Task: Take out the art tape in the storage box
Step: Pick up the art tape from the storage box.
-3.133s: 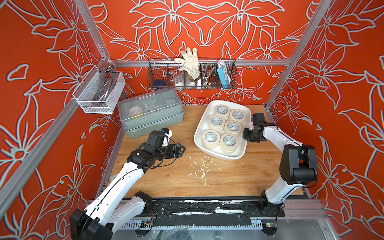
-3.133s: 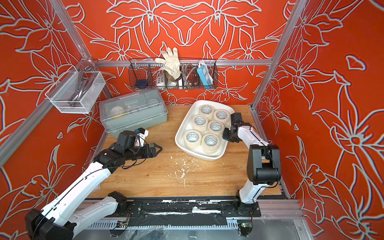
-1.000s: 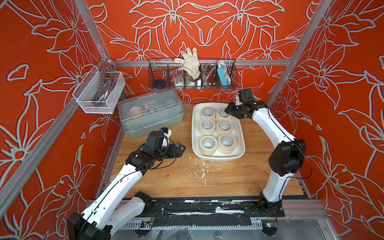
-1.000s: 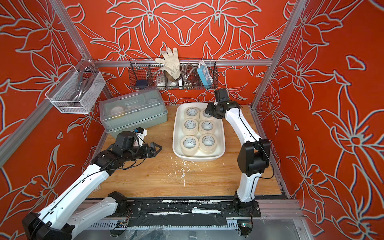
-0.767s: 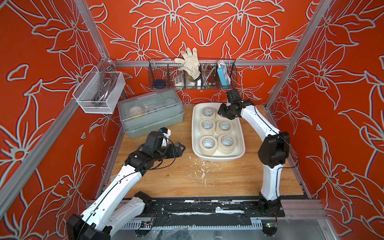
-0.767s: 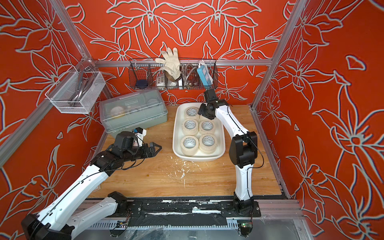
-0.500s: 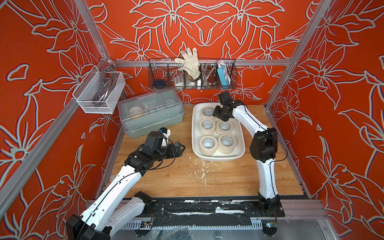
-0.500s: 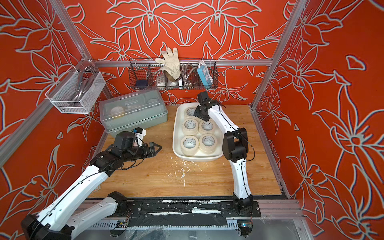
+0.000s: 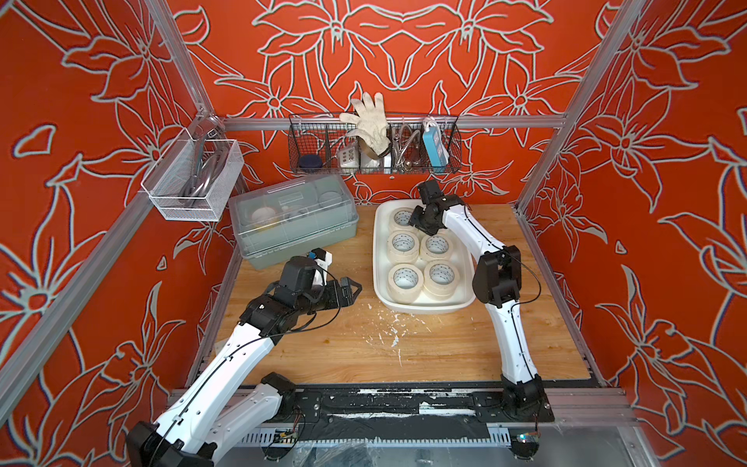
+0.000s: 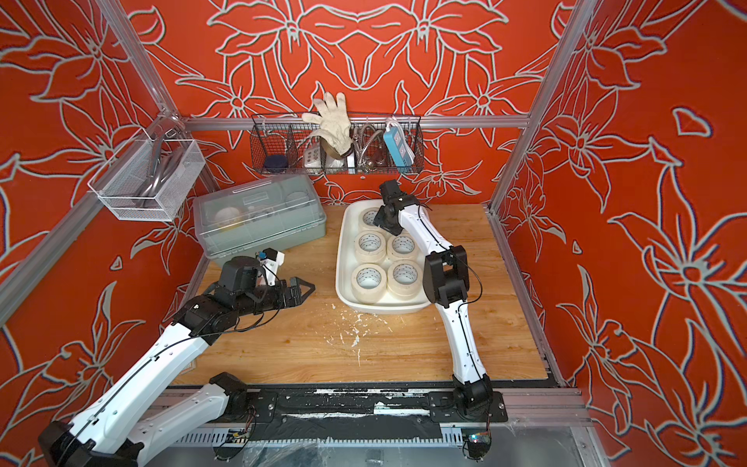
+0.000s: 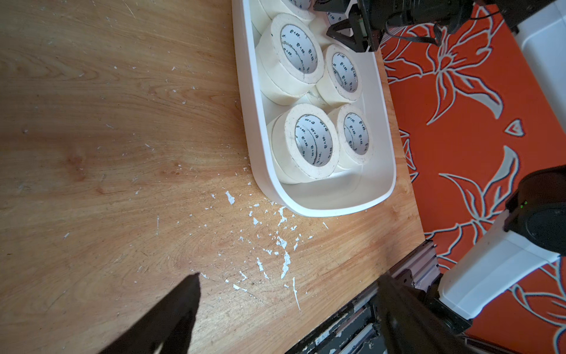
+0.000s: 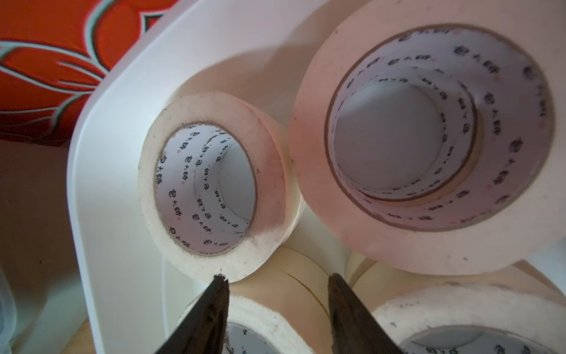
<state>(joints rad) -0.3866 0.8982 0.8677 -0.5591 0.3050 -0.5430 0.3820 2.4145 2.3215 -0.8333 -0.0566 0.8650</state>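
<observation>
The right gripper lowers outward onto the far roll's side [image 9: 410,225] [image 12: 268,215] beside the neighbouring roll next, since the far roll's open hole and outside gap leave both fingers room.
The white storage box [image 9: 379,258] [image 10: 341,258] stands on the wooden table right of centre, lengthwise toward the back wall. It holds several cream art tape rolls [image 9: 405,293] [image 10: 368,292] [image 11: 288,144], stacked in pairs. My right gripper [image 9: 416,221] [image 10: 380,221] hangs over the rolls at the box's far end. In the right wrist view its jaws [image 12: 278,277] stand partly open astride the wall of one roll [image 12: 291,294], gripping nothing. My left gripper [image 9: 355,292] [image 10: 308,292] [image 11: 289,277] is open and empty above bare table, left of the box.
A grey-green box with a translucent lid [image 9: 293,220] sits at the back left. A black wire basket [image 9: 374,161] hangs on the back wall, a white mesh basket [image 9: 194,180] on the left wall. White flecks [image 9: 388,331] litter the table. My right elbow [image 9: 497,275] stands beside the box.
The right gripper has swung left from the box's far right corner to above the far rolls, its elbow folding in beside the box. Before that the slanted box was turned straight. Left arm still.
</observation>
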